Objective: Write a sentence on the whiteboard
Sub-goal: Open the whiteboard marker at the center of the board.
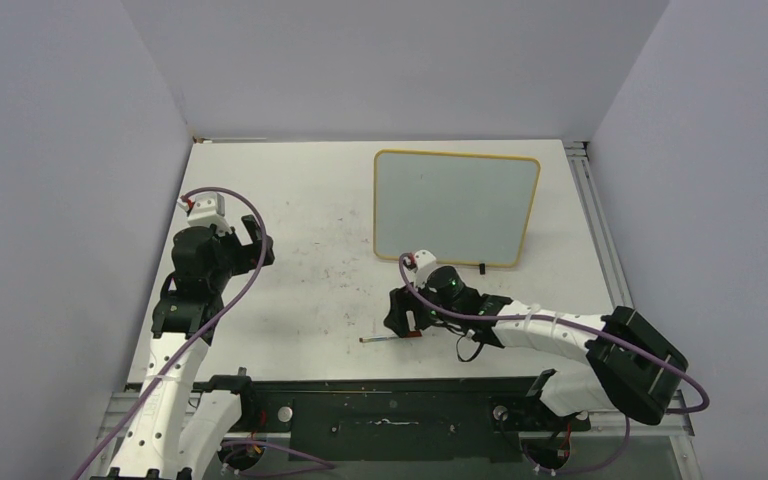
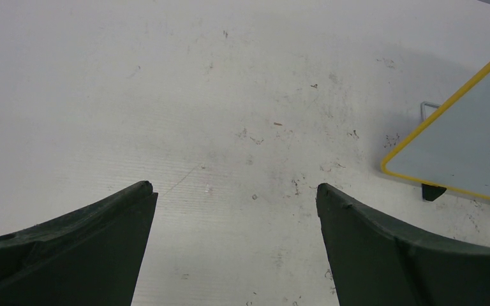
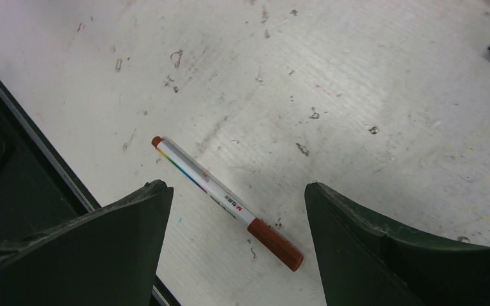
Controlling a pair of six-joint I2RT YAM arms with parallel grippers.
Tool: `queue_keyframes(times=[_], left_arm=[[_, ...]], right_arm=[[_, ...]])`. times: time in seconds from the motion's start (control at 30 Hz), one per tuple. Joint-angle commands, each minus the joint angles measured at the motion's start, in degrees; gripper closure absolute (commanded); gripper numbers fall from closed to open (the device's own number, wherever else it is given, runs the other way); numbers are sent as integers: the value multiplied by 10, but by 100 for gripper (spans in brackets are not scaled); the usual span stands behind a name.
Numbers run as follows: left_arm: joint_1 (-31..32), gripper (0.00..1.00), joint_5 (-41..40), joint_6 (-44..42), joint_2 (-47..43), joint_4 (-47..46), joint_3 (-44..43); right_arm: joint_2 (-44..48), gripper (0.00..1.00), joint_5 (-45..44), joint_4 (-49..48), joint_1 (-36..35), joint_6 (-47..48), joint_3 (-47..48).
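Observation:
My right gripper is going to move down and to the left in the top view, onto the marker's white body, because the marker's body reaches past the gripper's fingers.
The whiteboard (image 1: pixel 456 207) with its yellow frame stands at the back right of the table, and I see no writing on it. Its corner and black feet show in the left wrist view (image 2: pixel 466 143). A white marker with a reddish-brown cap (image 3: pixel 226 201) lies flat on the table; it also shows in the top view (image 1: pixel 390 339), near the front edge. My right gripper (image 3: pixel 233 191) is open just above it, the capped end between its jaws. My left gripper (image 2: pixel 233 188) is open and empty over bare table at the left.
The black base rail (image 1: pixel 390 405) runs along the table's near edge, close to the marker, and shows at the left of the right wrist view (image 3: pixel 13 185). Grey walls close in the left, back and right. The tabletop carries scuffs and ink marks.

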State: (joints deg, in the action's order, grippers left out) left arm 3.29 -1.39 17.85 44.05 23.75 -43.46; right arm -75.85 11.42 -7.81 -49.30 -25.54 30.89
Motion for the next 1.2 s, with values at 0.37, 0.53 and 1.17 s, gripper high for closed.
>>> queue_keyframes(times=[0.37,0.53,1.17], left_arm=[[-2,4,9,-3,2,-21,-11],[-2,4,14,-2,2,-22,-12],[-2,4,38,-6,3,-27,-9]], right_arm=[[-118,35,-53,104,-127,183,153],[-160,44,-97,128,-168,199,183],[-197,88,-206,145,-186,167,189]])
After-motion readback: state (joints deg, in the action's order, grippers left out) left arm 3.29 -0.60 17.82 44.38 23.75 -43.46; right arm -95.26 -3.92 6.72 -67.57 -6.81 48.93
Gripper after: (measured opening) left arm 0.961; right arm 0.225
